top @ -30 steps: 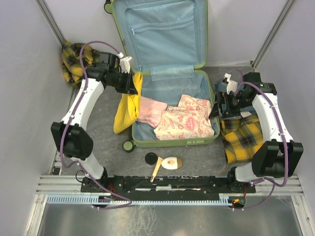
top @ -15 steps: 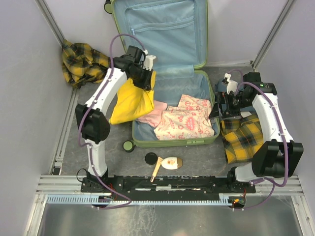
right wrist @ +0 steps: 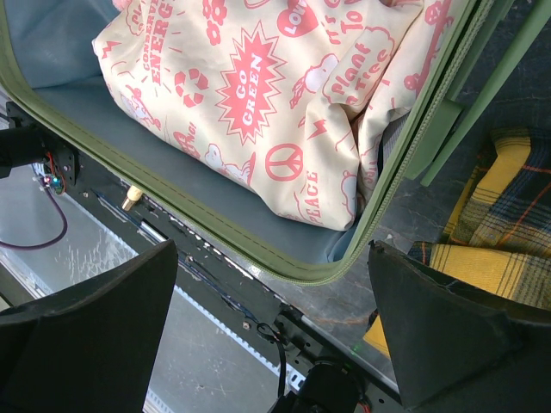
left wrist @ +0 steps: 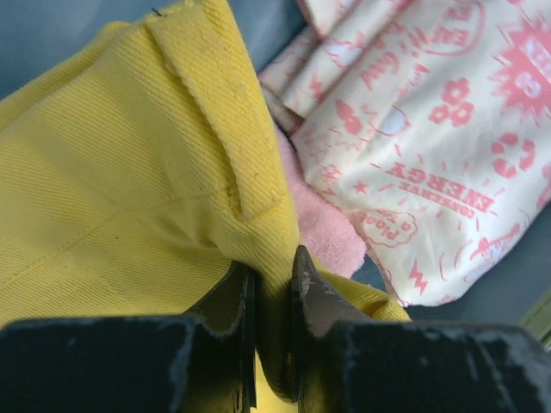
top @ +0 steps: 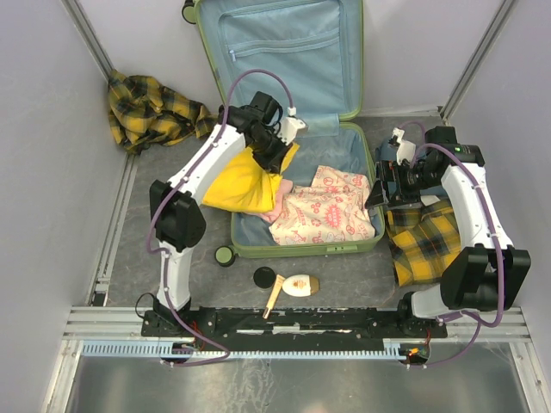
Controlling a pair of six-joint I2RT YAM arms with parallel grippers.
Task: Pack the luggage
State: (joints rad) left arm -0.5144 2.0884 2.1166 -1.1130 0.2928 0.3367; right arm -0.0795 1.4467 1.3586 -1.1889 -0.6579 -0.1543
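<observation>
The robot's left hand has to move back over the cream cloth before it opens beside the luggage's near rim.
The lime-green luggage [top: 296, 251] lies open, its blue-lined lid propped against the back wall. Inside lie a cream cloth with pink print [top: 327, 211] and a pink garment [top: 281, 188]. My left gripper [top: 284, 148] is shut on a yellow garment [top: 244, 182] and holds it over the luggage's left part; the garment hangs over the left rim. In the left wrist view the jaws pinch the yellow fabric [left wrist: 129, 172] above the pink garment [left wrist: 323, 232] and printed cloth [left wrist: 430, 146]. My right gripper [top: 376, 191] is open and empty at the luggage's right rim [right wrist: 258, 254].
A yellow plaid cloth [top: 146, 110] lies at the back left corner. Another plaid cloth [top: 424, 241] lies on the floor right of the luggage. A black disc [top: 264, 277], a beige cosmetic tube [top: 274, 297] and a small cream bottle [top: 300, 285] lie in front of the luggage.
My left gripper has carried the yellow garment rightward, from beside the luggage's left edge to over its inside. The right arm has not moved.
</observation>
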